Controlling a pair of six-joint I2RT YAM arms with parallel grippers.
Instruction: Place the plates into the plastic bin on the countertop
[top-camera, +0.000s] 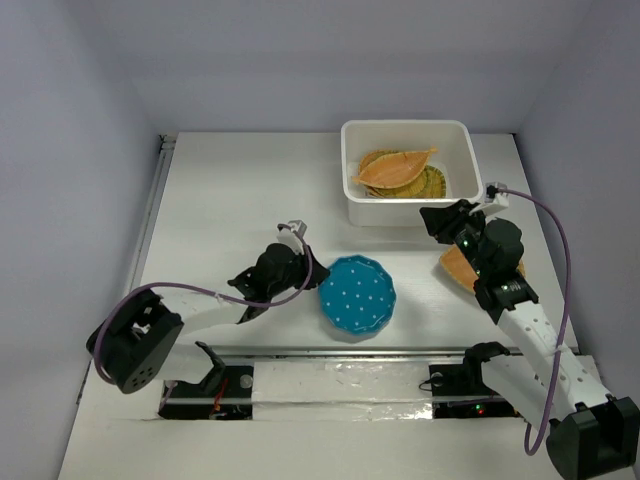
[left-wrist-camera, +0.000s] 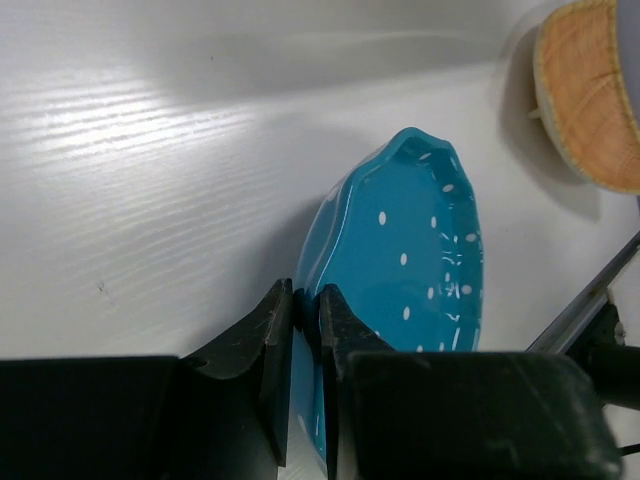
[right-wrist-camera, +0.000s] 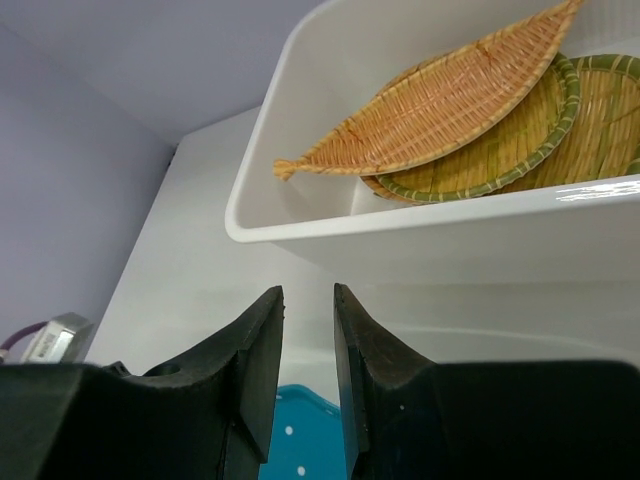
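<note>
The bin's sides stand around its woven plates. Next I need to lift my left gripper up and outward, lower the teal plate (top-camera: 357, 295) onto the leaf-shaped plate (top-camera: 395, 166) and let go.
The teal scalloped plate (top-camera: 357, 295) is held just above the white countertop (top-camera: 230, 200) in front of the arms. My left gripper (top-camera: 312, 272) is shut on its left rim; in the left wrist view the gripper (left-wrist-camera: 305, 298) pinches the plate (left-wrist-camera: 420, 260), which is tilted. The white plastic bin (top-camera: 355, 195) holds a leaf-shaped woven plate (top-camera: 395, 166) on top of round woven plates (top-camera: 432, 182). An orange woven plate (top-camera: 456, 266) lies on the table under my right arm. My right gripper (top-camera: 432, 218) is slightly open and empty, facing the bin (right-wrist-camera: 400, 215) just before its front wall.
A metal rail (top-camera: 150, 225) runs along the table's left edge, and another rail (top-camera: 400, 352) runs along the near edge by the arm bases. Grey walls close in the back and sides. The orange woven plate also shows in the left wrist view (left-wrist-camera: 590, 95).
</note>
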